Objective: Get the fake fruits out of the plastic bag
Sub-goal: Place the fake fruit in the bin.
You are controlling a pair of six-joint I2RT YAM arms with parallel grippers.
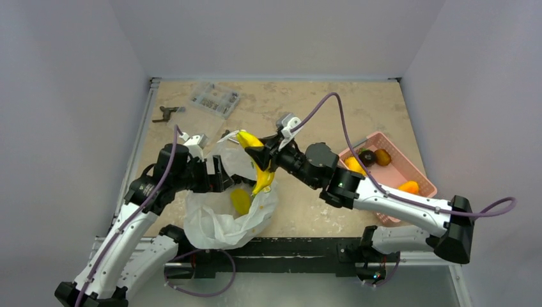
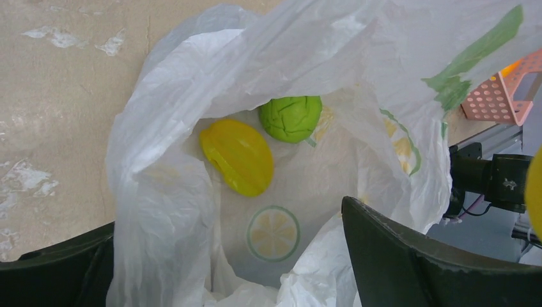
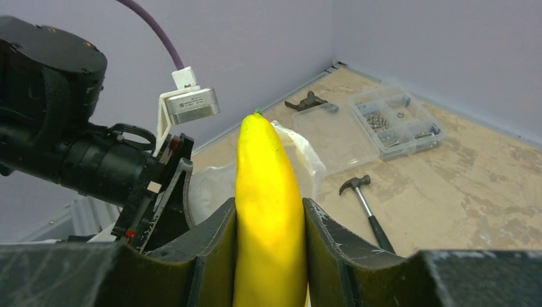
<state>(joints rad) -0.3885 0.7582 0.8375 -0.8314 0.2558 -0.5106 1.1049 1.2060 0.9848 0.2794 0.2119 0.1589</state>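
The banana swings away from the bag in my right gripper next, over the pink basket point(image 1: 389, 174), which holds fruits. It then comes down there for the gripper to open.
The white plastic bag point(image 1: 217, 224) lies open near the left arm. In the left wrist view the bag point(image 2: 192, 96) holds a yellow fruit point(image 2: 236, 155) and a green fruit point(image 2: 291, 117); the yellow one also shows from above point(image 1: 241, 200). My left gripper point(image 1: 220, 174) sits at the bag's mouth, its jaws wide apart with bag film lying between them point(image 2: 230, 214). My right gripper point(image 1: 262, 157) is shut on the yellow banana point(image 1: 263, 180) and holds it above the bag's far rim. In the right wrist view the banana point(image 3: 268, 166) stands upright between the fingers point(image 3: 211, 243).
A pink slatted basket point(image 1: 409, 167) at the right holds an orange fruit point(image 1: 353, 165), a dark one point(image 1: 367, 157), a brown one point(image 1: 383, 157) and another orange one point(image 1: 409, 187). A clear screw box point(image 1: 214, 99), a small hammer point(image 3: 367, 204) and a dark tool point(image 1: 167, 113) lie at the back.
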